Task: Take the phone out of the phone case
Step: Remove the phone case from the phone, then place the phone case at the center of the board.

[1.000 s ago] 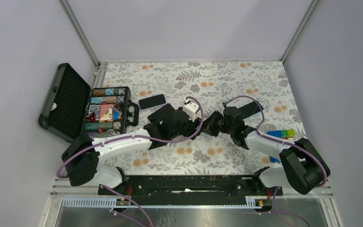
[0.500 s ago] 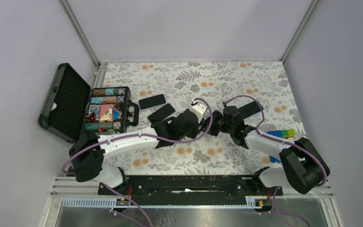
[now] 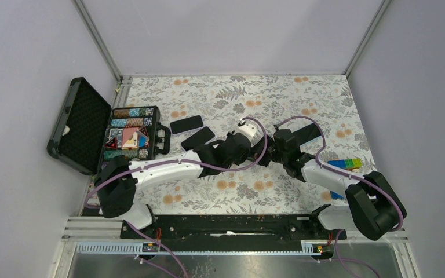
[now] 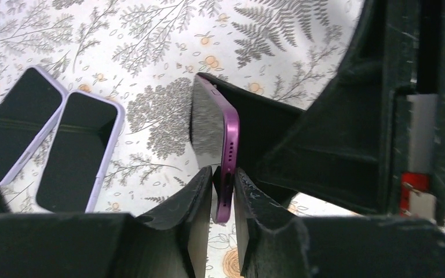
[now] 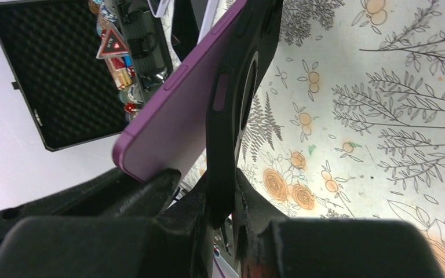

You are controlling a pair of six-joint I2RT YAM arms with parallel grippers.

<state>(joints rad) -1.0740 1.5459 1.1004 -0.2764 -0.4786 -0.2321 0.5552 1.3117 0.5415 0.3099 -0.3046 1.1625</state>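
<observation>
My right gripper will pull the case outward off the phone and then lower it to release it, since bare floral tabletop lies outward of my right gripper and below it.
The purple phone [image 4: 230, 145] stands on edge above the floral table, its near end peeled away from the black phone case [image 5: 225, 110]. In the left wrist view my left gripper [image 4: 225, 200] is shut on the phone's lower end, one finger on each face. My right gripper [image 5: 223, 202] is shut on the edge of the case, and the phone's purple back [image 5: 174, 116] leans off to the left of it. From above, the left gripper [image 3: 256, 153] and the right gripper [image 3: 272, 153] meet nose to nose mid-table, hiding phone and case.
Two other phones in lilac cases [image 3: 186, 124] [image 3: 197, 138] lie flat left of the grippers. An open black box of chips and cards [image 3: 130, 139] with its lid [image 3: 78, 124] sits at the far left. A coloured block stack [image 3: 347, 163] lies by the right arm.
My left arm swung right to meet the right gripper, and its jaws closed from wide open onto the phone's end. The right gripper kept still, holding the case.
</observation>
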